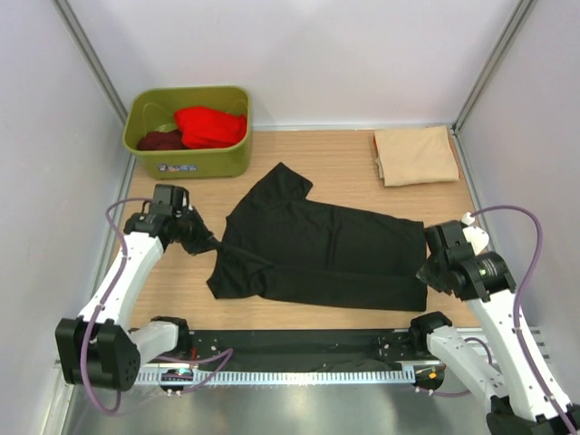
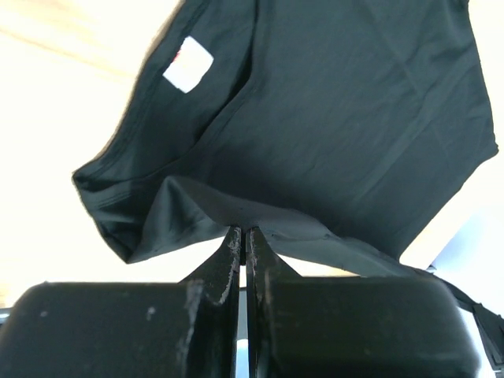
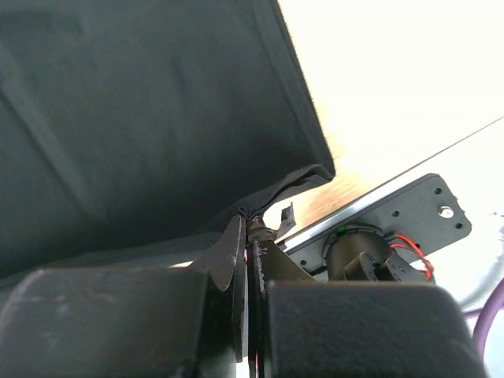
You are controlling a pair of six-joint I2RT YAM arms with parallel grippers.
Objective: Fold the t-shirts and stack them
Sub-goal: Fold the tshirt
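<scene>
Next, my right gripper lowers the pinched corner at the shirt's lower end (image 1: 422,275) (image 3: 250,213).
The black t-shirt (image 1: 317,249) lies spread across the middle of the table, its white neck label (image 2: 189,64) showing in the left wrist view. My left gripper (image 1: 210,241) is shut on the shirt's left edge, pinching a fold of black cloth (image 2: 244,220). My right gripper (image 1: 424,272) is shut on the shirt's right lower corner (image 3: 260,211), which lifts off the wood. A folded beige t-shirt (image 1: 415,155) lies at the back right. The red t-shirt (image 1: 210,126) and the maroon t-shirt (image 1: 161,140) sit in the tub.
The olive-green plastic tub (image 1: 195,160) stands at the back left corner. A black rail (image 1: 299,346) with the arm bases runs along the table's near edge, also seen in the right wrist view (image 3: 394,213). White walls enclose the table on three sides.
</scene>
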